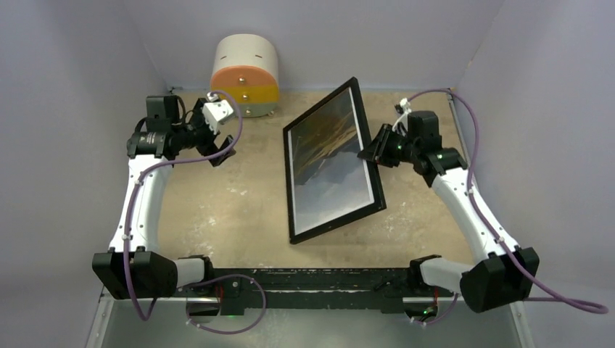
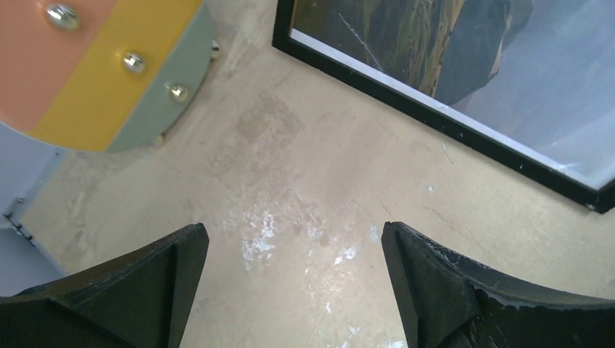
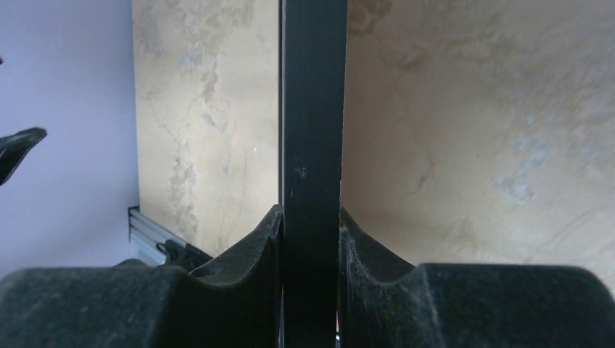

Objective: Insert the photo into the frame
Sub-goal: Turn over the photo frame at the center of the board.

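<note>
The frame (image 1: 371, 163) is tilted with its held edge raised, so I will next lower my right gripper and pull it back toward the black bar to lay the frame flat.
The black frame (image 1: 371, 163) stands tilted in the middle of the table, its front facing left, with the dark landscape photo (image 1: 330, 163) showing inside it. My right gripper (image 1: 368, 151) is shut on the frame's right edge; in the right wrist view the black edge (image 3: 313, 109) runs straight up between my fingers (image 3: 246, 254). My left gripper (image 1: 217, 154) is open and empty, to the left of the frame. In the left wrist view the frame's corner (image 2: 435, 119) and photo (image 2: 500, 65) lie ahead to the right of my open fingers (image 2: 428, 275).
A round drawer unit (image 1: 245, 76) with white, orange, yellow and grey bands stands at the back left; it also shows in the left wrist view (image 2: 109, 65). Grey walls enclose the table (image 1: 232, 210) on three sides. A black rail (image 1: 312, 279) runs along the near edge.
</note>
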Controlling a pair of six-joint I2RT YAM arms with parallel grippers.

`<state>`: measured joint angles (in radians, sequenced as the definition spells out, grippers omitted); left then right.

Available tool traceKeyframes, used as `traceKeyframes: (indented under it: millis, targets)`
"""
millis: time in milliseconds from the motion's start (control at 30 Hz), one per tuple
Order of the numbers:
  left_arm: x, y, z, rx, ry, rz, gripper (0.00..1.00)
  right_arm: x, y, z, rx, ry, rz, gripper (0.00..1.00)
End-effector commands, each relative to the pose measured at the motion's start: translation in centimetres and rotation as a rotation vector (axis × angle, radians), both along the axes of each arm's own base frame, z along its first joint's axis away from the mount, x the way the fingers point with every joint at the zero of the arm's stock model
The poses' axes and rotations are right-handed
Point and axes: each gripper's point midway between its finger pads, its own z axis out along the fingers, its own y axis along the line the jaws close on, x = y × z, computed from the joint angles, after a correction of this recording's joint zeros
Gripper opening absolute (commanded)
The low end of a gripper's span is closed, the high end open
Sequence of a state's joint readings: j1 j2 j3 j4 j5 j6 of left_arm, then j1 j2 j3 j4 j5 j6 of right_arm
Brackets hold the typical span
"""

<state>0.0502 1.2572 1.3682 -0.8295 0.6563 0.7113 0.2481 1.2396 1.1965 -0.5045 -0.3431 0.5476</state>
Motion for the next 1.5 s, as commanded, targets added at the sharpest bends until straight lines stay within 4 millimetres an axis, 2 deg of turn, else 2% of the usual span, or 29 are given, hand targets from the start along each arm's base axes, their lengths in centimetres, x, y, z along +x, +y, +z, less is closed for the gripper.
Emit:
traceKeyframes:
  millis: [0, 233, 467, 533, 700, 900, 1133, 1300, 1467]
  targets:
    - [0.1, 0.6, -2.5, 0.012, 0.048, 0.023, 0.97, -2.5, 1.9, -1.6, 0.122, -0.026, 0.094, 0.00]
    - [0.4, 1.9, -4.9, 0.019, 0.067, 0.094, 0.98, -3.9, 1.6, -7.3, 0.128, 0.025, 0.071, 0.00]
    - [0.0, 2.8, -7.5, 0.033, 0.119, 0.132, 0.99, -4.6, 0.0, -11.3, 0.112, 0.044, -0.050, 0.00]
    - [-0.1, 2.9, -8.2, 0.038, 0.126, 0.137, 0.99, -4.8, -0.3, -12.4, 0.115, 0.041, -0.074, 0.03]
    - [-0.1, 3.4, -9.0, 0.061, 0.122, 0.154, 0.99, -4.5, -0.5, -14.0, 0.105, 0.003, -0.082, 0.12]
    - [-0.4, 3.6, -9.6, 0.074, 0.135, 0.158, 1.00, -4.5, -0.7, -16.1, 0.071, 0.006, -0.060, 0.16]
    - [-0.3, 3.9, -10.8, 0.074, 0.162, 0.182, 1.00, -4.2, -1.2, -17.6, 0.034, 0.039, -0.080, 0.25]
    - [-0.3, 3.8, -10.5, 0.069, 0.147, 0.177, 1.00, -4.3, -1.0, -17.7, 0.046, 0.031, -0.079, 0.39]
    - [-0.4, 3.7, -10.8, 0.067, 0.157, 0.167, 1.00, -4.6, -0.9, -17.5, 0.071, 0.022, -0.081, 0.60]
